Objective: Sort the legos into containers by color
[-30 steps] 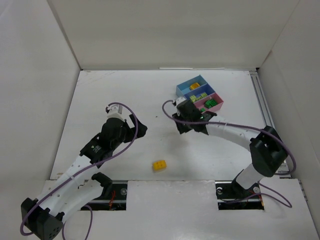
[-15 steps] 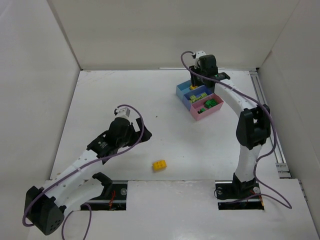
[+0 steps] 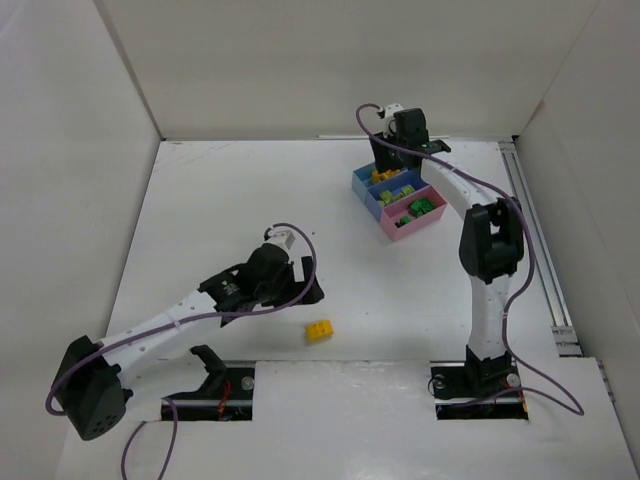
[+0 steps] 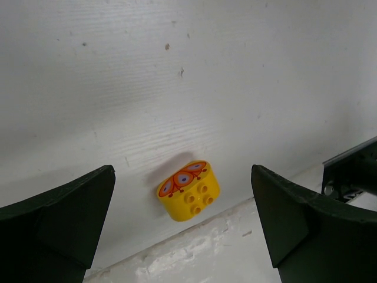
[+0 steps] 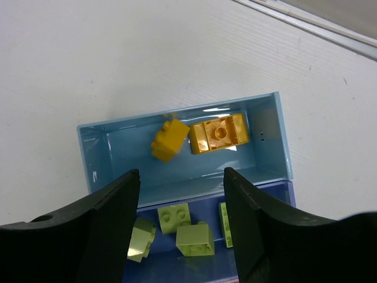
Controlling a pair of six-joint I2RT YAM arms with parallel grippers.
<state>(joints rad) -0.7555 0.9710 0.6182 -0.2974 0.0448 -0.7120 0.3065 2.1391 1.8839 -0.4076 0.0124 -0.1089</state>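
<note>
My left gripper moves down and back toward the table's front edge next, onto the orange-yellow lego (image 3: 319,331) (image 4: 188,191).
An orange-yellow lego (image 3: 319,330) with a printed top lies near the table's front edge. My left gripper (image 3: 305,290) hovers just behind it, open and empty. In the left wrist view the lego (image 4: 188,190) sits between the spread fingers of the gripper (image 4: 181,177). My right gripper (image 3: 390,165) is open over the light blue tray (image 3: 362,180). In the right wrist view the gripper (image 5: 181,174) is empty. That tray (image 5: 271,147) holds two orange-yellow legos (image 5: 218,134); one of them (image 5: 168,140) looks blurred. The darker blue tray (image 5: 168,265) holds lime legos (image 5: 195,239).
The pink tray (image 3: 392,228) at the near end of the row holds dark green legos (image 3: 420,208). White walls enclose the table on three sides. A raised white ledge (image 4: 235,247) runs just in front of the loose lego.
My right arm has swung from the table's middle back over the trays and now hangs open over the light blue one. My left gripper has moved right and forward to the loose orange-yellow lego.
</note>
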